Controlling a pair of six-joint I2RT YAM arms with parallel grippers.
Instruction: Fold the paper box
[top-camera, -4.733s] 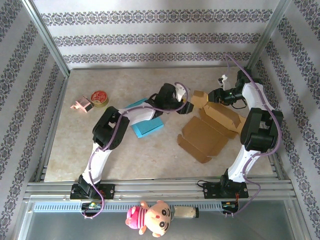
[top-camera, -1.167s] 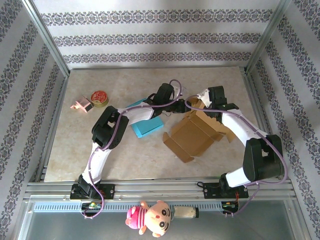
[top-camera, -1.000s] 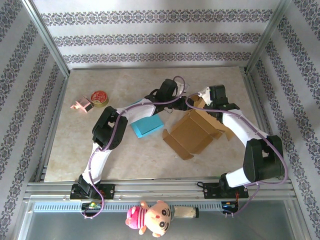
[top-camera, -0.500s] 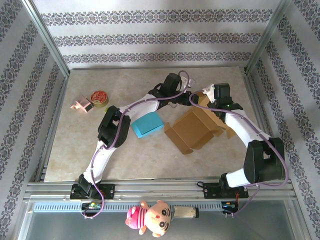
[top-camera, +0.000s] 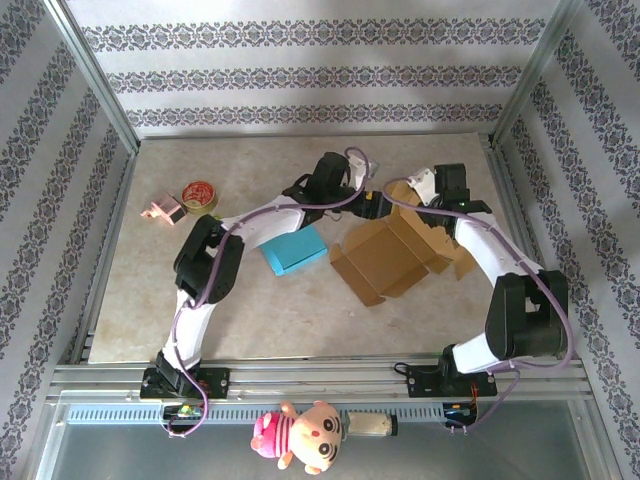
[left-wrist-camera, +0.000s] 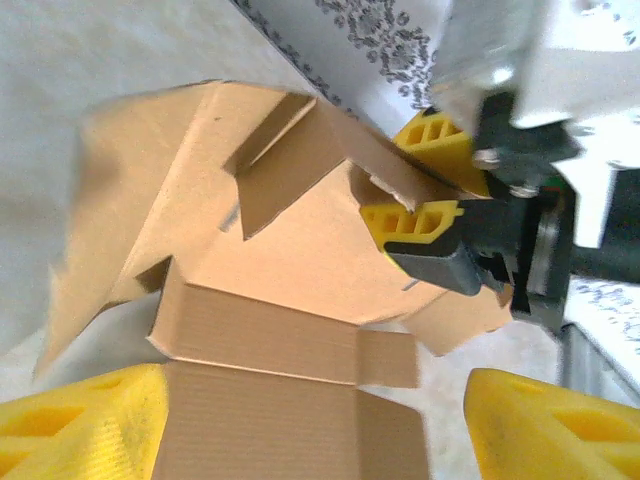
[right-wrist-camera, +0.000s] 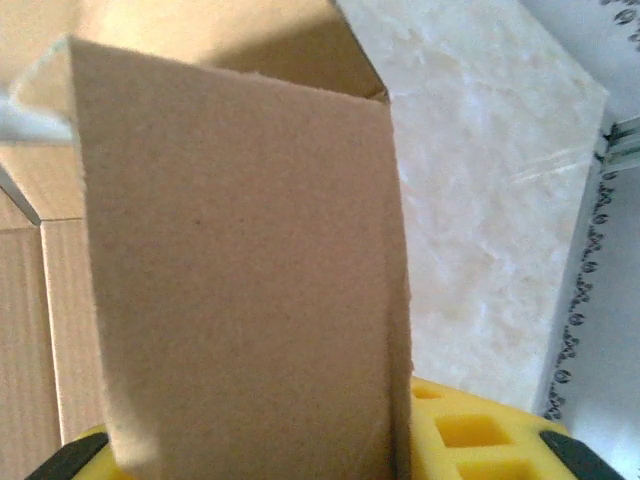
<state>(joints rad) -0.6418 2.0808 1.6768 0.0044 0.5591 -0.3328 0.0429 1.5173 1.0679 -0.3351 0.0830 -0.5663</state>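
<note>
The robot's right gripper holds the neighbouring flap, so the left gripper will move outward and down, over the loose edge of the box's side, to close there.
The brown cardboard paper box (top-camera: 388, 258) lies partly unfolded on the table right of centre, flaps spread. My right gripper (top-camera: 420, 200) is at its far edge, shut on an upright flap (right-wrist-camera: 240, 260) that hides most of the right wrist view; one yellow finger (right-wrist-camera: 480, 440) shows beside it. My left gripper (top-camera: 372, 205) hovers at the box's far left corner, open. Its yellow fingers (left-wrist-camera: 80, 420) stand wide apart on either side of a box panel (left-wrist-camera: 290, 410). The right gripper's fingers (left-wrist-camera: 420, 215) pinching the flap also show in the left wrist view.
A blue box (top-camera: 295, 250) lies just left of the cardboard, under the left arm. A tape roll (top-camera: 199, 194) and a small pink object (top-camera: 161, 210) sit at the far left. Metal frame rails (top-camera: 300, 375) border the table; a plush toy (top-camera: 305, 432) hangs in front.
My left gripper has opened wide and let go of the cardboard. The box has slid slightly to the left with the right gripper still holding its flap.
</note>
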